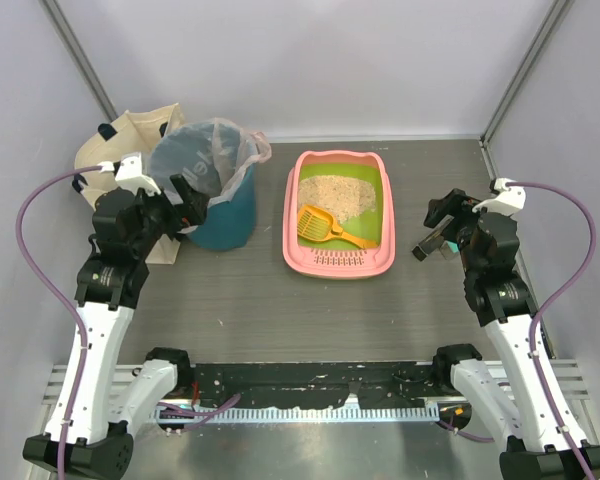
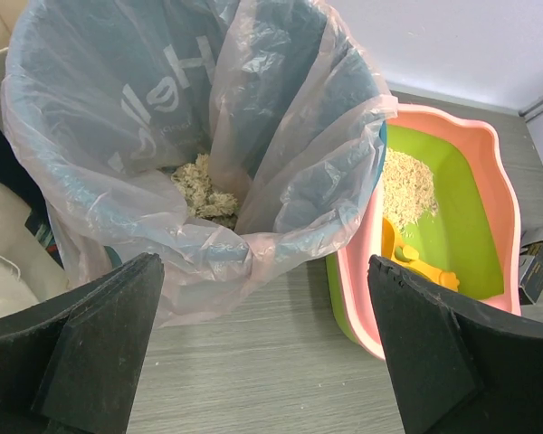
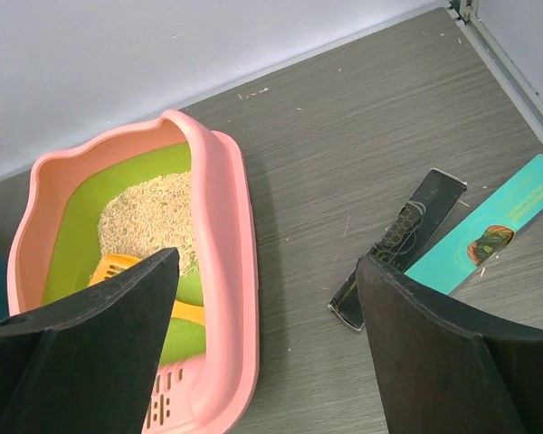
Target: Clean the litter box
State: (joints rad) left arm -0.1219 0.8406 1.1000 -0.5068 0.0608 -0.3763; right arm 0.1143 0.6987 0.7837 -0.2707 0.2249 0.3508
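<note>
My right gripper moves over the litter box's rim next and down onto the scoop's handle, which lies litter-free below it, to its left in the top view.
The pink litter box with a lime-green floor lies mid-table, its slotted ledge at the near end. Beige litter covers its far half, and an orange slotted scoop rests inside. My left gripper hovers open beside the teal bin; in the left wrist view the left gripper frames the clear bag, with clumps at its bottom and the litter box to the right. My right gripper hangs open right of the box, and the right gripper holds nothing above the box's rim.
A cream tote bag stands behind the bin at the back left. A flat black packet and a teal packet lie on the table right of the litter box. White walls enclose three sides, and a metal rail runs along the near edge.
</note>
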